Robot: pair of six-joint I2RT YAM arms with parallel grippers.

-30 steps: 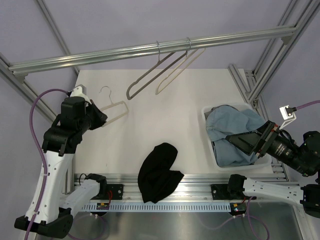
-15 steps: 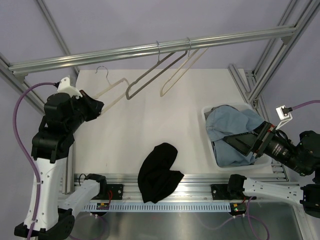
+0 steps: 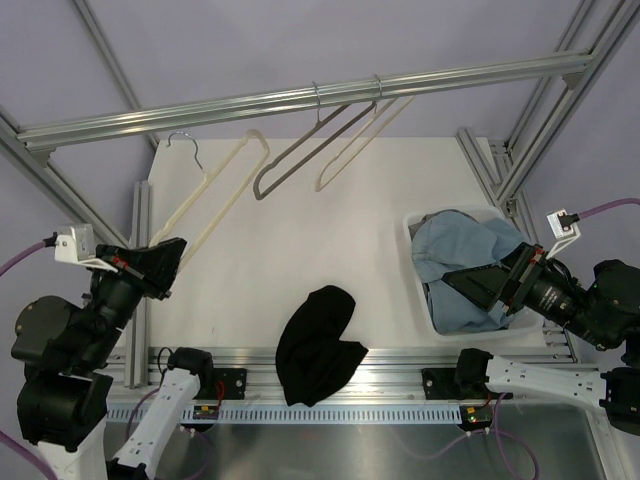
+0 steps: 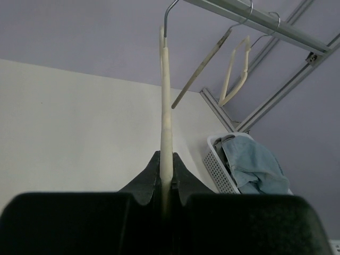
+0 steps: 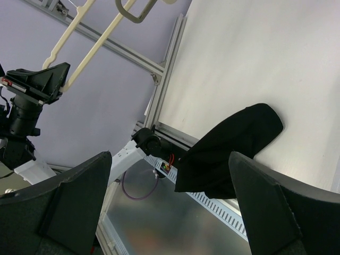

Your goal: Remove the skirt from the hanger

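I should next lift my left gripper outward, lower the cream hanger's hook onto the bar beside the grey-taupe hanger and release it, because that hook is still unhung.
The grey-taupe hanger (image 3: 300,155) hangs bare on the rail by its wire hook; it also shows in the left wrist view (image 4: 202,69) and the right wrist view (image 5: 135,9). No dark grey pleated skirt shows in any view. My left gripper (image 3: 150,268) is shut on the lower bar of a cream hanger (image 3: 215,195), which stands edge-on between the jaws (image 4: 167,159) and reaches up towards the rail. My right gripper (image 3: 470,290) is open and empty above the basket, its jaws wide apart (image 5: 170,175).
A plain black garment (image 3: 318,345) lies over the table's front edge, also in the right wrist view (image 5: 228,149). A white basket (image 3: 415,225) at the right holds light blue jeans (image 3: 460,250). A second cream hanger (image 3: 355,145) hangs on the rail (image 3: 300,98).
My left arm has pulled back to the near left and carried the cream hanger along; the hanger now slants up with its hook near the rail. My right gripper has barely moved.
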